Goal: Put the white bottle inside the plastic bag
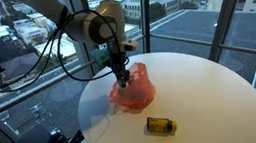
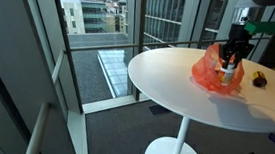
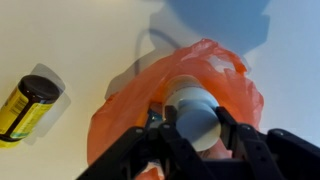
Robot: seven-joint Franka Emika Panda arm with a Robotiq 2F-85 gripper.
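Note:
The bottle's lower end is inside, so next I should keep my gripper over the orange bag's opening [image 1: 129, 78] directly below it and open the gripper's fingers to let go of the bottle.
The white bottle [image 3: 193, 116] hangs upright in my gripper [image 3: 192, 122], whose fingers are closed on both sides of its cap. It is directly over the mouth of the orange plastic bag [image 3: 215, 72], its lower end within the bag's opening. In both exterior views my gripper [image 1: 123, 77] [image 2: 230, 62] stands over the orange bag [image 1: 136, 93] [image 2: 210, 73] on the round white table [image 1: 200, 81]. The bottle's body is mostly hidden by the fingers and the bag in the exterior views.
A yellow bottle with a black cap [image 3: 27, 105] lies on its side on the table, also seen in both exterior views [image 1: 160, 126] [image 2: 260, 80]. The table edge [image 2: 166, 90] is near the bag. Glass windows surround the scene.

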